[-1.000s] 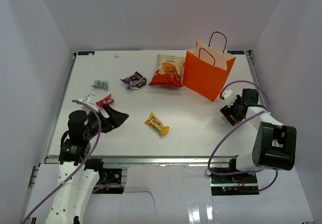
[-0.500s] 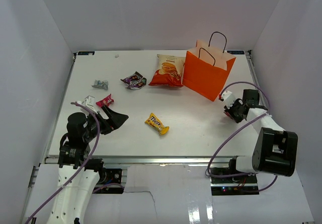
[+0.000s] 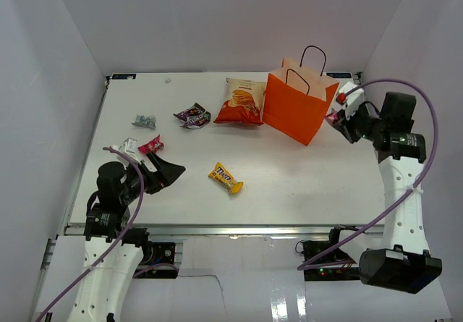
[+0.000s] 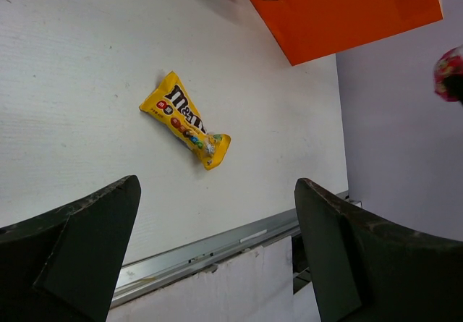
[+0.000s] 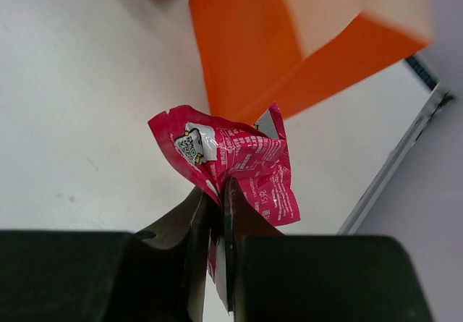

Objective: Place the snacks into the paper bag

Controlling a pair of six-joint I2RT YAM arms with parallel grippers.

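My right gripper has the paper bag's opening [image 3: 312, 80] [image 5: 325, 3] outward of it, to its left in the top view. I will raise the gripper across that opening and let go.
The upright orange paper bag [image 3: 296, 108] [image 5: 253, 54] stands at the back right. My right gripper [image 3: 336, 114] [image 5: 221, 184] hangs in the air just right of it, shut on a crumpled red-pink packet [image 5: 239, 159] [image 4: 448, 65]. The orange-and-cream chip bag [image 3: 241, 101] lies against the bag's left side. A yellow candy packet [image 3: 226, 178] [image 4: 186, 120] lies mid-table. Further left lie a dark purple packet [image 3: 193, 115], a silver-grey one [image 3: 144, 121] and a pink one [image 3: 151, 145]. My left gripper [image 3: 165, 168] [image 4: 215, 184] is open and empty, low at the front left, pointing towards the yellow packet.
White walls close the table in on the left, back and right. A metal rail [image 3: 217, 229] runs along the near edge. A small white scrap [image 3: 128, 145] lies near the back edge.
The right gripper shut on the red-pink packet low on the table, then rose and swung back to the bag's right side. The left arm has barely moved.
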